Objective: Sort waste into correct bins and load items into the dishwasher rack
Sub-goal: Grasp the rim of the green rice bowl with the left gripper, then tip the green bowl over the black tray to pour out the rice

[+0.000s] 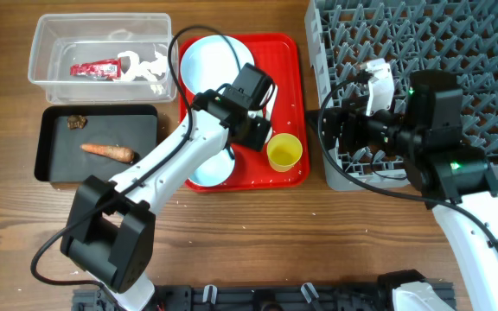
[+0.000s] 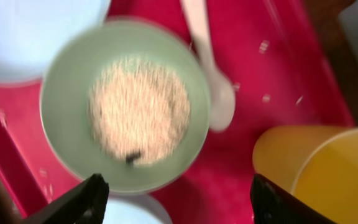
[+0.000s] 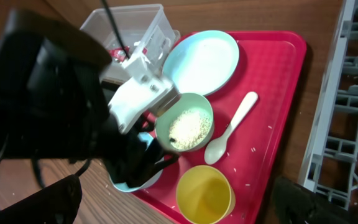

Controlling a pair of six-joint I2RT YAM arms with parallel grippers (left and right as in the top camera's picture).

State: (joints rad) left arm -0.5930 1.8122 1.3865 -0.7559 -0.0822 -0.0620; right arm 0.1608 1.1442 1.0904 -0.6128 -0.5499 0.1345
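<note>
The bare rim of the pale bowl around the rice is below my left gripper, next to the white spoon. My left gripper should next go down with its open fingers on both sides of that rim.
My left gripper [image 2: 179,208] is open and empty above the red tray [image 1: 288,60], just short of a pale bowl [image 2: 126,106] that holds white rice [image 2: 138,109]. The white spoon [image 2: 213,93] lies beside that bowl and the yellow cup [image 2: 322,168] stands to the right. The pale blue plate [image 1: 210,60] is at the tray's back. A second bowl [image 1: 210,168] sits at the tray's front, partly under my left arm. My right gripper [image 3: 176,205] is open and empty at the left edge of the grey dishwasher rack [image 1: 422,52], facing the tray.
The clear bin [image 1: 54,52] holds the red wrapper [image 1: 95,69] and white tissue [image 1: 150,67]. The black bin [image 1: 50,151] holds the carrot-like stick [image 1: 109,152] and a brown lump [image 1: 77,123]. Loose rice grains [image 3: 253,149] lie on the tray.
</note>
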